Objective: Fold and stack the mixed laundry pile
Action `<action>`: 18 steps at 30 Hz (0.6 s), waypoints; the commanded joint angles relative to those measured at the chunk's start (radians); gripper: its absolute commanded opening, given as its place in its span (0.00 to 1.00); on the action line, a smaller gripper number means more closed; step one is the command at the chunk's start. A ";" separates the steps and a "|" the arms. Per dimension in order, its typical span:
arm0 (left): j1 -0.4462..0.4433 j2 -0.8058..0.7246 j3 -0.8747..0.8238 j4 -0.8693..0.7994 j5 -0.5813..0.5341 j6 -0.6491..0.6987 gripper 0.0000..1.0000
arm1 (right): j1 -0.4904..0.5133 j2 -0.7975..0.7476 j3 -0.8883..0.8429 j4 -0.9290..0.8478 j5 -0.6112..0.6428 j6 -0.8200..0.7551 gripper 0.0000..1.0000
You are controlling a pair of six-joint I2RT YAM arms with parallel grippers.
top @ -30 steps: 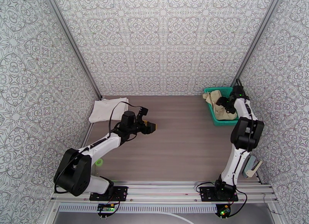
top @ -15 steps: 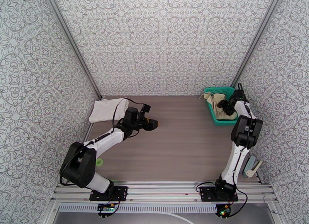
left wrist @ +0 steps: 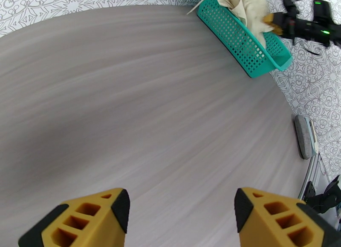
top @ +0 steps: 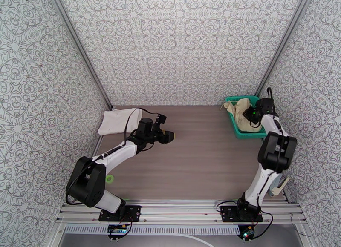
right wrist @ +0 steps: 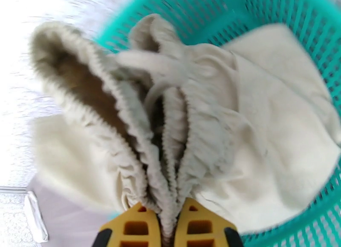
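Note:
The right gripper raises the shorts from the basket next, carries them over the bare tabletop between the arms, lowers and releases them, since that tabletop lies clear.
The beige drawstring shorts lie bunched in the green mesh basket at the far right. My right gripper is shut on their gathered elastic waistband, which rises in folds from between the yellow fingers. The white T-shirt lies folded on the table at the far left. My left gripper hovers open over bare table right of the T-shirt, its yellow fingertips wide apart with nothing between them. In the left wrist view the shorts sit in the basket.
Patterned walls close in the table on three sides. A grey block lies at the table's right edge near the right arm's base. A small green ring sits by the left arm's base. Bare wooden tabletop spreads between the arms.
My right gripper has closed on the shorts' waistband and drawn the cloth up a little in the basket. The left arm reached slightly farther, then held still.

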 commanded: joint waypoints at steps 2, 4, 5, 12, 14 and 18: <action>0.002 -0.046 -0.027 0.013 0.003 0.004 0.70 | 0.036 -0.230 -0.146 0.215 -0.019 0.040 0.00; 0.008 -0.059 -0.040 0.024 0.006 -0.001 0.70 | 0.059 -0.313 -0.196 0.232 -0.016 0.038 0.00; 0.011 -0.067 -0.047 0.028 0.008 -0.005 0.70 | 0.074 -0.362 -0.212 0.234 -0.013 0.037 0.00; 0.037 -0.132 -0.088 0.065 0.013 -0.028 0.70 | 0.249 -0.615 -0.217 0.203 0.006 0.006 0.00; 0.046 -0.159 -0.099 0.067 0.013 -0.032 0.70 | 0.317 -0.661 -0.192 0.174 0.019 -0.012 0.00; 0.067 -0.231 -0.109 0.045 0.014 -0.030 0.70 | 0.476 -0.723 -0.143 0.107 0.039 -0.062 0.00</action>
